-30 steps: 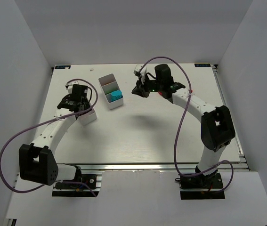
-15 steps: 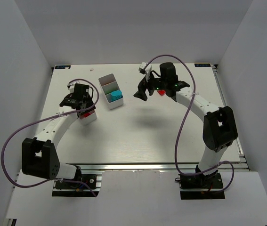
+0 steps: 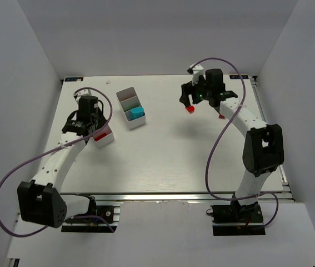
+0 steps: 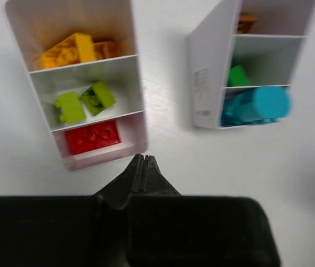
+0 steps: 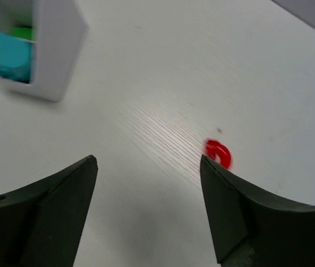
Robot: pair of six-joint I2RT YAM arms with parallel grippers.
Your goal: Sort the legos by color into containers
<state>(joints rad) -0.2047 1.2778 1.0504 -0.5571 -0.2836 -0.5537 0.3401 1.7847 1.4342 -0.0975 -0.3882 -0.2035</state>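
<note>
My right gripper is going to move down and to the right in the top view next, onto the red speck beside the gripper's forearm [image 3: 221,117], because the red speck is outside the containers.
Two white containers stand at the left of the table, each split into three compartments. The left container [image 4: 136,83] [image 3: 104,137] holds yellow legos [image 4: 71,49], lime legos [image 4: 84,102] and a red lego [image 4: 93,136]. The second container [image 4: 207,78] [image 3: 129,107] holds a brown piece, a green lego [image 4: 236,75] and teal legos [image 4: 254,104] [image 3: 137,113]. My left gripper [image 4: 142,158] [image 3: 93,129] is shut and empty, just short of the red compartment. A small round red piece [image 5: 218,154] [image 3: 190,109] lies on the table. My right gripper [image 5: 149,160] [image 3: 189,100] hangs open above it; the piece sits by the right finger.
The corner of the teal container [image 5: 54,50] shows at the upper left of the right wrist view. White walls close in the table [image 3: 163,156] at left, back and right. A small red speck [image 3: 220,116] shows beside the right forearm.
My left gripper opened by the left container, shut again and drew back; a red lego now shows in its near compartment. My right arm swung right and back, and its jaws opened.
</note>
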